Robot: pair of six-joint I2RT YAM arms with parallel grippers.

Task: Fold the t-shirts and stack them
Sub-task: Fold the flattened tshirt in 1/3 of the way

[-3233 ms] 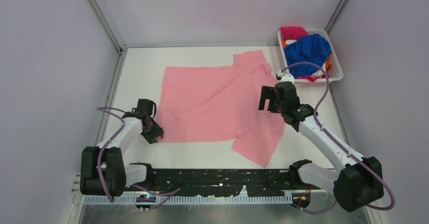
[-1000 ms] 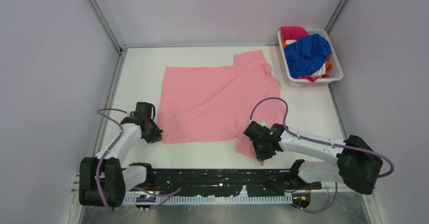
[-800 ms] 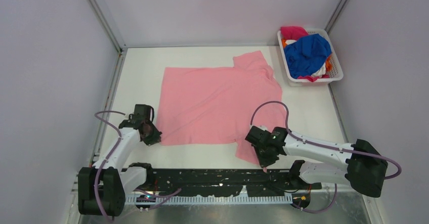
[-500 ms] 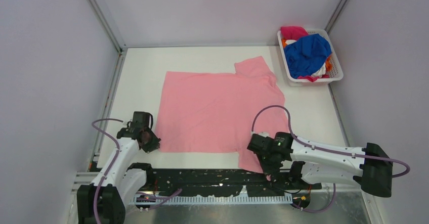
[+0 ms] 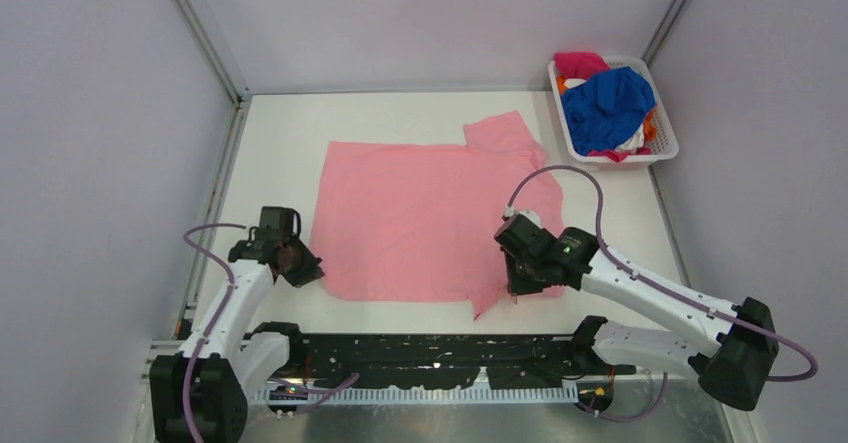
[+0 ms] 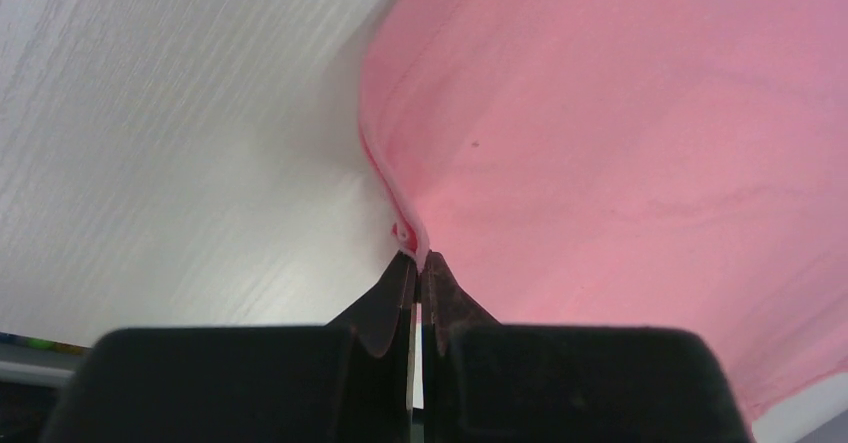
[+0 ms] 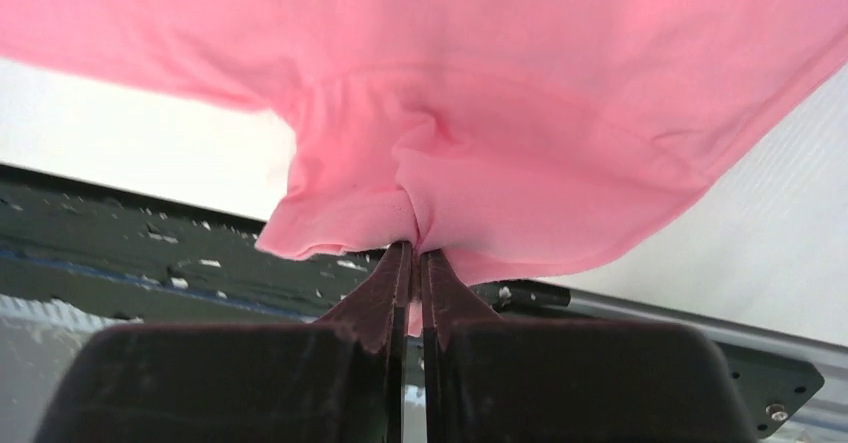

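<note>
My right gripper carries the lifted near sleeve outward onto the cloth before the far sleeve next and releases it, as the t-shirt's far half lies flat.
The light pink t-shirt (image 5: 425,213) lies spread across the white table, collar end toward the right. My left gripper (image 5: 301,268) is shut on its near-left hem corner (image 6: 408,235), which bunches at the fingertips in the left wrist view. On the other side, my right gripper (image 5: 515,285) is shut on the near sleeve and holds that cloth (image 7: 420,188) lifted off the table, so it drapes over the fingers. More t-shirts, royal blue (image 5: 606,106), magenta (image 5: 580,63), orange and white, are piled in the basket at the back right.
The white mesh basket (image 5: 666,148) stands at the table's far right corner. Grey walls close in the left, back and right. The black base rail (image 5: 430,358) runs along the near edge just behind both grippers.
The right gripper took hold of the near sleeve, dragged it toward the near edge, then lifted it up and back. The left gripper pulled its corner slightly toward the near edge. The shirt shifted nearer.
</note>
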